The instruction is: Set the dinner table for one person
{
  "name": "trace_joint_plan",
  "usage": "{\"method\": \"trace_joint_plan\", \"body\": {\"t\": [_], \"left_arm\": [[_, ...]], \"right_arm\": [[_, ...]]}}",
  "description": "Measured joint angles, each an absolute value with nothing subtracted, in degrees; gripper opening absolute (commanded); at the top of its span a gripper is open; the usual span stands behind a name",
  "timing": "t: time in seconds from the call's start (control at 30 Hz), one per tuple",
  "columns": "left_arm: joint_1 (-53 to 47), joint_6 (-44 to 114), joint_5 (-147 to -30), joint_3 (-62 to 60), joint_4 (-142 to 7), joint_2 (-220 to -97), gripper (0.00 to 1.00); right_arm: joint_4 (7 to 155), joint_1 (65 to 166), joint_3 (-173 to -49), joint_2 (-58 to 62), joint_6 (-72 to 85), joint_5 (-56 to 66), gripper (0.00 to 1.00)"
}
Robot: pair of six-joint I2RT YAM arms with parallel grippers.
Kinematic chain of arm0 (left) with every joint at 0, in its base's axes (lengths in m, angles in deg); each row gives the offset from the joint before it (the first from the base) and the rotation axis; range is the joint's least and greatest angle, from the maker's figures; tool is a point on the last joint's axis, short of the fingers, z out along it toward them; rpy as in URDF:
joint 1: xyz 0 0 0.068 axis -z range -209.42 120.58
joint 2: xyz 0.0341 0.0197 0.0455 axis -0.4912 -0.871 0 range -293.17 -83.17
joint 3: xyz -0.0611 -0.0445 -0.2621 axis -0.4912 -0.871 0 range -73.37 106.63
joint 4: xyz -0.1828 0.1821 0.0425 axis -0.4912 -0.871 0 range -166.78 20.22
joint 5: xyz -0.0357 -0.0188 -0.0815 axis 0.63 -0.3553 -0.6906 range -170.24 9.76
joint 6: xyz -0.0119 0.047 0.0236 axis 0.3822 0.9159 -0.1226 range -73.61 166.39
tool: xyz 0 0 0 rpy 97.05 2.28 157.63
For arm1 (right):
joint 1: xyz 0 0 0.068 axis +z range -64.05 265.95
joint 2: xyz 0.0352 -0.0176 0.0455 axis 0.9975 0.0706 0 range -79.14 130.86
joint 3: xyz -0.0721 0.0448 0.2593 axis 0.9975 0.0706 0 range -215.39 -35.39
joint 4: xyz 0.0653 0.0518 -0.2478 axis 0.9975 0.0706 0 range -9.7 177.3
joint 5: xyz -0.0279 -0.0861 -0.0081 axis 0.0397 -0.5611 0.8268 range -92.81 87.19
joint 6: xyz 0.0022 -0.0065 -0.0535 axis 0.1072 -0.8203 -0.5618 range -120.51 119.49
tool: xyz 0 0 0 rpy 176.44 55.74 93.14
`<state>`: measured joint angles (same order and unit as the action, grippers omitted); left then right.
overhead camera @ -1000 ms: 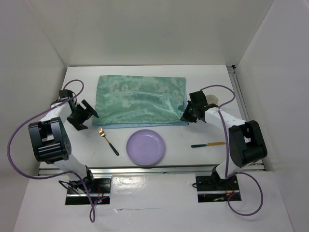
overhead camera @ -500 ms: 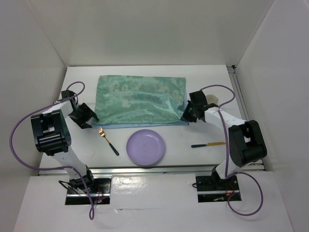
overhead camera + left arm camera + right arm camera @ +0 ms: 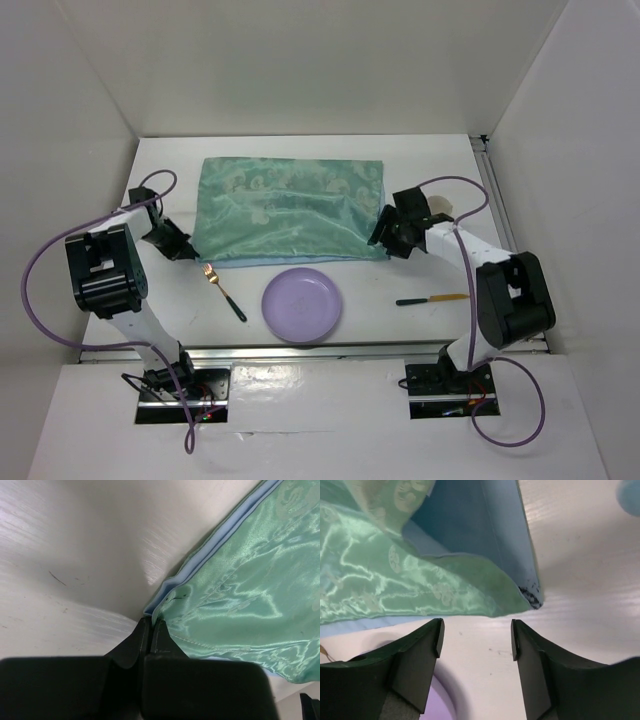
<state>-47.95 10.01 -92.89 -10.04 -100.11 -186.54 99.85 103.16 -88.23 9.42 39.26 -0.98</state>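
Note:
My right gripper will go down next onto the cloth's folded near corner (image 3: 383, 255) (image 3: 524, 600), with its fingers on either side of the cloth's edge, and close, because the left gripper is already pinching the cloth's other near corner.
The dinner table (image 3: 420, 160) is a plain white top. On it a green patterned cloth (image 3: 290, 208) with a pale blue underside lies spread out. My left gripper (image 3: 188, 247) is at the cloth's near left corner. In the left wrist view its fingertips (image 3: 151, 624) are shut, pinching the edge of the cloth (image 3: 240, 595). My right gripper (image 3: 378, 238) stands open just short of the near right corner. That corner of the cloth (image 3: 395, 585) lies folded over on the table (image 3: 580, 580), and nothing is between the right gripper's (image 3: 476, 630) fingers.
A purple plate (image 3: 302, 304) sits near the front edge, and its rim (image 3: 445, 700) shows under my right fingers. Left of the plate lies a gold fork (image 3: 224, 291) with a dark handle. A knife (image 3: 430, 298) lies to its right. White walls close in three sides.
My left gripper moved in to the cloth's near left corner and shut on it. My right gripper opened and let go of the near right corner.

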Motion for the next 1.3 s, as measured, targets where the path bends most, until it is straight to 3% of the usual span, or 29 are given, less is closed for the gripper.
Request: {"method": "trace_joint_plan", "body": {"t": [0.3, 0.77, 0.97, 1.0, 1.1, 1.17, 1.2, 1.3], "left_arm": [[-48.0, 10.2, -92.5, -8.5, -102.4, -186.5, 0.0], [-47.9, 10.4, -93.2, -8.2, -102.6, -186.5, 0.0], [-47.9, 10.4, -93.2, -8.1, -102.6, -186.5, 0.0], [-47.9, 10.4, -93.2, -8.1, -102.6, -186.5, 0.0], [-47.9, 10.4, -93.2, -8.1, -102.5, -186.6, 0.0], [-47.9, 10.4, -93.2, -8.1, -102.5, -186.8, 0.0], [-47.9, 10.4, -93.3, -8.0, -102.6, -186.9, 0.0], [-47.7, 10.5, -93.4, -7.0, -103.3, -187.3, 0.0]], "right_arm": [[100.7, 103.2, -80.6, -2.5, 45.8, -1.9, 0.72], [95.8, 103.2, -80.9, 9.5, 46.7, -5.2, 0.73], [91.8, 103.2, -82.1, 12.4, 45.6, -5.8, 0.56], [91.2, 103.2, -82.8, 13.4, 45.4, -5.9, 0.47], [89.8, 103.2, -84.1, 15.4, 44.8, -6.2, 0.33], [89.5, 103.2, -84.5, 16.1, 44.7, -6.5, 0.1], [89.5, 103.2, -84.6, 16.4, 44.7, -6.6, 0.03], [90.0, 103.2, -85.3, 16.9, 44.8, -7.2, 0.0]]}}
